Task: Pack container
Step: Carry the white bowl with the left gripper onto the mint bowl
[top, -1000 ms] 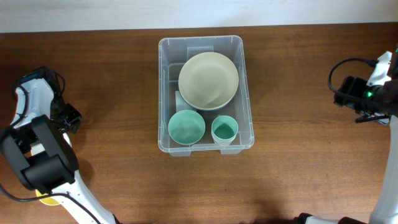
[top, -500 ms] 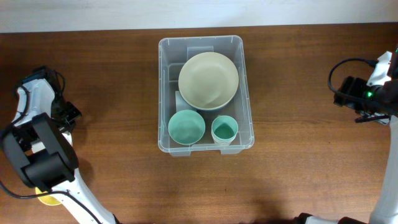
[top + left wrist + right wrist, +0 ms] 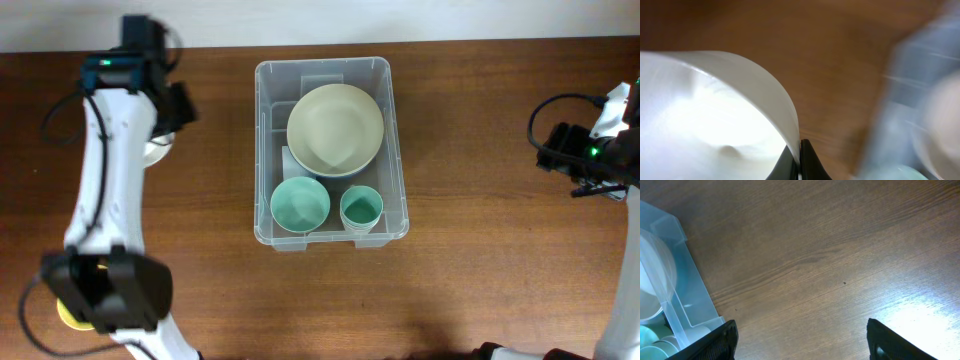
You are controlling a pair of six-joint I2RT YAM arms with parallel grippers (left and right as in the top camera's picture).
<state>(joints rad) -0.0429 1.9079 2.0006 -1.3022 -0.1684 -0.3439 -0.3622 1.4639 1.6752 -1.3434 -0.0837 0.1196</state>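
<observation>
The teal bowl is empty, so my left gripper will next carry the white bowl over the container's side and back, down into that teal bowl.
The container, a clear plastic bin, stands mid-table and holds a big cream bowl, a teal bowl and a teal cup. My left gripper is left of the bin's far end, shut on the rim of a white bowl. The left wrist view shows that gripper pinching the white bowl wall, with the container blurred at the right. My right gripper is open at the far right, over bare wood. In the right wrist view this gripper is empty, with the container corner at the left.
A yellow object peeks out from under the left arm's base at the near left. The table's back edge meets a white wall just behind the container. The right arm's cables loop near the right edge.
The left arm has swung from the near left edge up to the far left of the container. Its jaws have shut on the white bowl's rim. The right arm has not moved.
</observation>
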